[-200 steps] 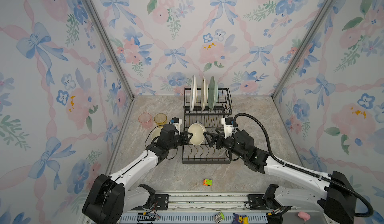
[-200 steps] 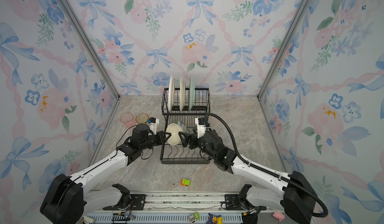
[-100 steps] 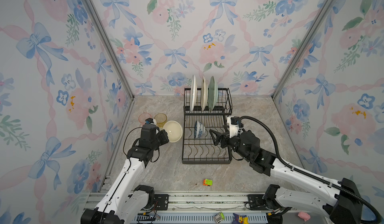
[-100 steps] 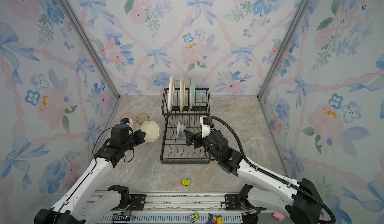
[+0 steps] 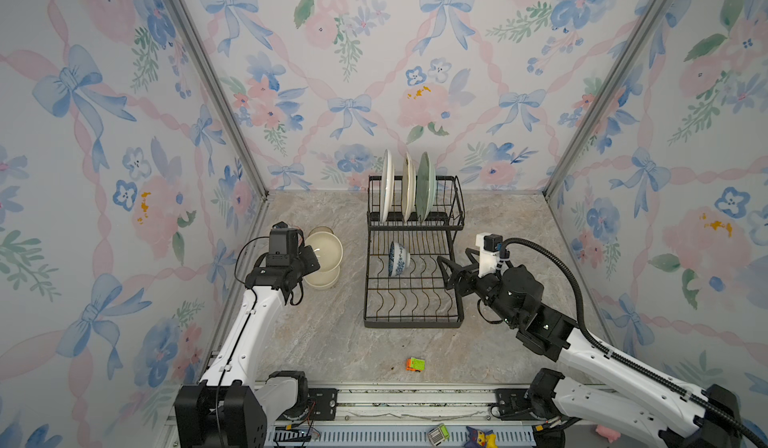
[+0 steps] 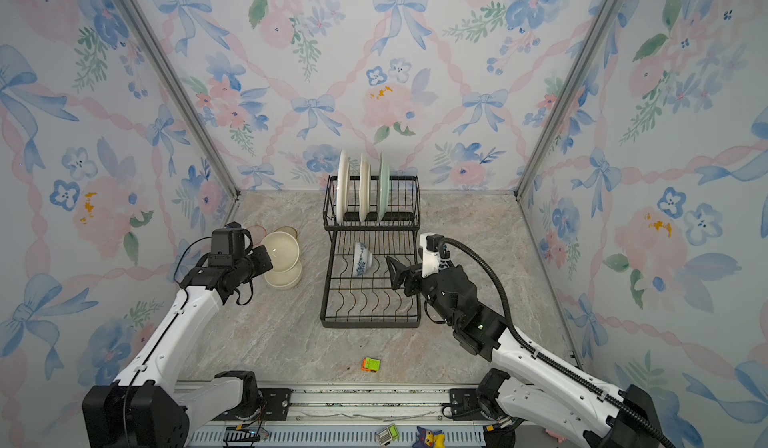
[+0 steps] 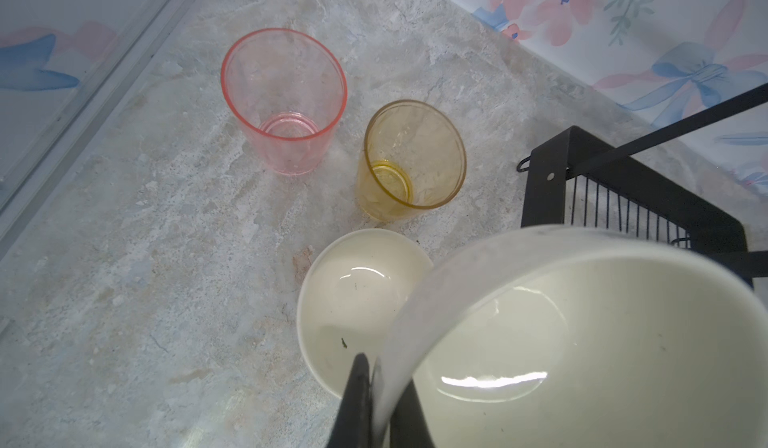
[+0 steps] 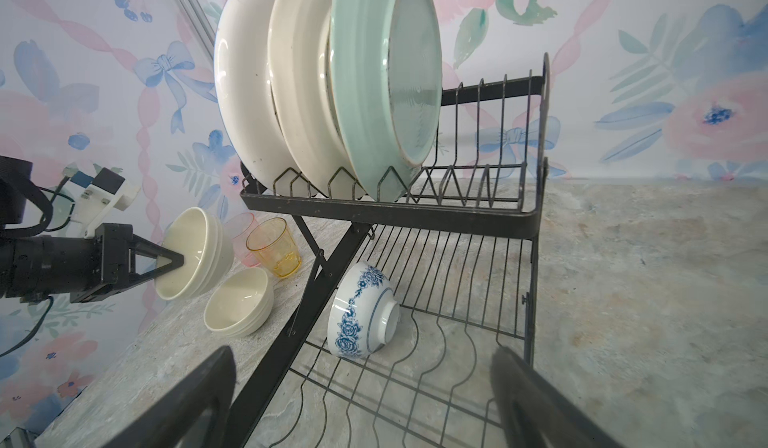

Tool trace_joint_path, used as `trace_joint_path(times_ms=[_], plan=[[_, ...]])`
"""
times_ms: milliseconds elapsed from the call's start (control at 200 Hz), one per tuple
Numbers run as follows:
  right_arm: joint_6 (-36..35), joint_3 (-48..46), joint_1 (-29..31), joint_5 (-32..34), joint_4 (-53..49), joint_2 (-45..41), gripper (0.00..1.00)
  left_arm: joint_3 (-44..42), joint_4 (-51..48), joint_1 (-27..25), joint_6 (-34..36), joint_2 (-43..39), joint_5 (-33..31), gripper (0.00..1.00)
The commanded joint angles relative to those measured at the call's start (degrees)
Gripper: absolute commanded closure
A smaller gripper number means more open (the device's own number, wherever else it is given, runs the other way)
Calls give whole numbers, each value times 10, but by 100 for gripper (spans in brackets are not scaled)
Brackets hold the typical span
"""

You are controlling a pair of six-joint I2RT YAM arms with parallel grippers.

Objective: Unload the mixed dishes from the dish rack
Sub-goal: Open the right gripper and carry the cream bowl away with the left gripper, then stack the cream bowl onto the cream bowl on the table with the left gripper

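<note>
I need to lower my left gripper toward the second white bowl [image 6: 284, 276] [image 7: 356, 308], put the held bowl inside it and let go of the held bowl's rim, because that lower bowl is open and empty.
My left gripper [image 7: 374, 383] is shut on the rim of a white bowl [image 7: 582, 342], held tilted just above a second white bowl [image 7: 353, 300] that rests on the table left of the dish rack [image 5: 415, 321]. A pink tumbler [image 7: 284, 100] and an amber tumbler [image 7: 411, 159] stand upright behind them. A blue-patterned bowl [image 8: 359, 308] lies on its side in the lower tray. White [image 8: 245, 92], cream [image 8: 303, 92] and pale green [image 8: 374, 71] plates stand on edge in the upper basket. My right gripper [image 8: 361, 354] is open at the tray's right side, facing the blue-patterned bowl, nothing between its fingers.
A small orange-green toy block [image 5: 415, 364] lies on the table near the front edge, in front of the rack. Flowered walls close the table in on three sides. Bare marble shows right of the rack [image 5: 511, 217].
My left gripper has carried the white bowl from above the lower tray leftward to above the other bowl. My right gripper, still open, has drawn back a little to the right.
</note>
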Motion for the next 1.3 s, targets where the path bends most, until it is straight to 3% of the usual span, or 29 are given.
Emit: trace_joint_path(times_ms=[0,280,1295], plan=[[-9,-12,-10,6,-13,-6,3,7,9,6,17,14,3,100],[-5,-19,-13,2,-13,1,3,4,9,22,36,43,-24,100],[5,-25,-16,1,-26,3,3,27,9,31,54,140,2,100]])
